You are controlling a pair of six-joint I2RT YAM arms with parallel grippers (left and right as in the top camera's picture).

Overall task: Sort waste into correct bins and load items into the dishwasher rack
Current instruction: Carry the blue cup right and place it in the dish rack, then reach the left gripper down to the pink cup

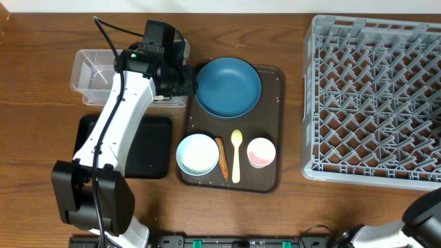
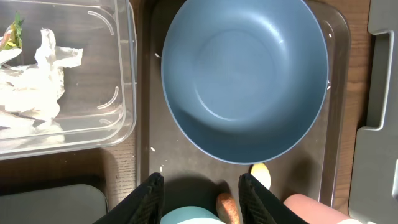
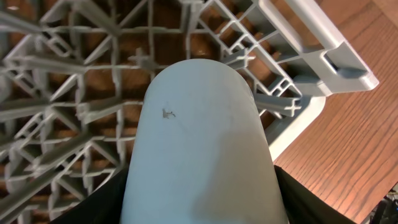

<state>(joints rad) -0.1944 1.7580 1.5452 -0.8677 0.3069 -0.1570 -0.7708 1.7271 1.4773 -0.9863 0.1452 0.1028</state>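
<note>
Next, my right gripper brings the cup down among the rack's wires and releases it, since the empty slots by the rack's near corner (image 1: pixel 431 147) lie below it.
My left gripper (image 2: pixel 201 193) is open and empty, high above the brown tray with the dark-blue plate (image 1: pixel 228 86), which also shows in the left wrist view (image 2: pixel 245 78). The light-blue bowl (image 1: pixel 198 153), the orange carrot stick (image 1: pixel 222 158), the pale yellow spoon (image 1: pixel 236 155) and the pink cup (image 1: pixel 261 152) lie on the tray's near part. White tissue (image 2: pixel 37 74) and a yellow-green wrapper (image 2: pixel 12 34) lie in the clear tub (image 1: pixel 93 69). A few rice grains (image 2: pixel 153 148) lie on the tray. My right gripper (image 3: pixel 199 205) is shut on the small blue cup (image 3: pixel 199 143) over a corner of the grey rack (image 1: pixel 375 96).
The dark brown serving tray (image 1: pixel 272 76) sits between the bins and the rack. The black tray (image 1: pixel 148 148) lies at its left, in front of the clear tub, partly under my left arm. The rack's rim (image 3: pixel 323 59) meets bare wooden table at the right.
</note>
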